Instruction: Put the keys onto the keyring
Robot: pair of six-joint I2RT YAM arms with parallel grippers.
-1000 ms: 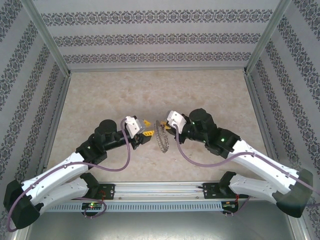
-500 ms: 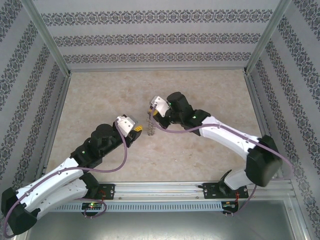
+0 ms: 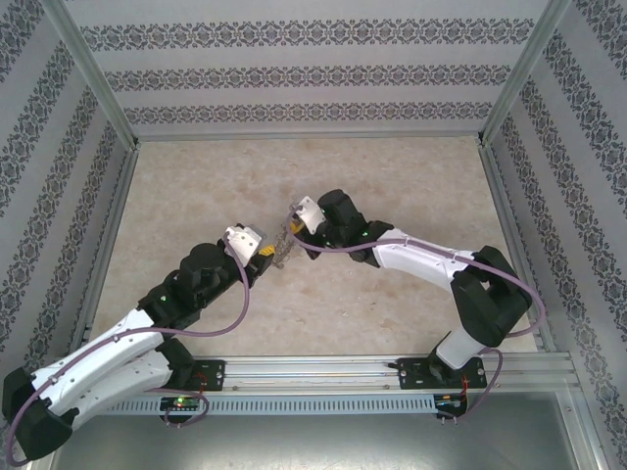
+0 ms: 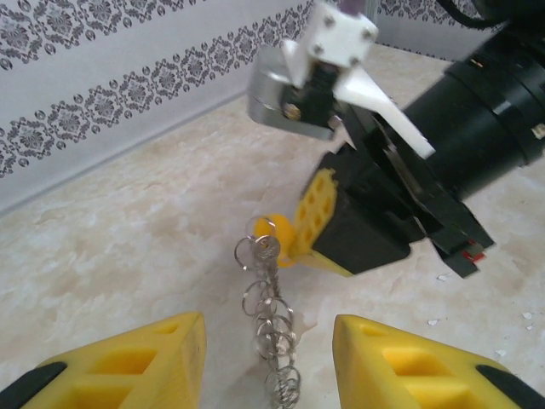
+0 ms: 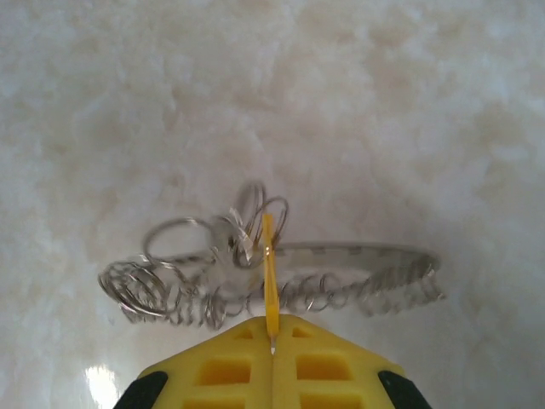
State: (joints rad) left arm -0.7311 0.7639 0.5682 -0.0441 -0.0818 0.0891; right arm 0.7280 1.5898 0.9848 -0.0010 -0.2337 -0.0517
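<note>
The right gripper lowers back toward the bare tabletop next, tips the ring flat and releases the thin yellow key [image 5: 270, 273], because the ring stands on edge.
The keyring [image 4: 271, 319] stands on edge, a grey metal ring fringed with small wire loops; it also appears as keyring [image 3: 282, 250] and keyring [image 5: 358, 256]. My right gripper [image 5: 272, 331] is shut on a thin yellow key [image 5: 270, 273], whose far end sits among the loops at the ring's rim. From the left wrist, the key's yellow head [image 4: 281, 240] shows at the ring's top, beside the right gripper's fingers [image 4: 317, 209]. My left gripper [image 4: 268, 345] is open, its yellow fingers either side of the ring with a gap on each side.
Both grippers, left gripper [image 3: 263, 257] and right gripper [image 3: 292, 231], meet at mid-table on the beige marbled surface [image 3: 411, 186]. The right arm [image 3: 431, 259] stretches across from the right. Patterned walls and a metal frame [image 3: 108, 166] enclose the table.
The right gripper has carried the key left and farther back, its arm stretching out. The keyring moved left with it. The left gripper's jaws have moved left and narrowed.
</note>
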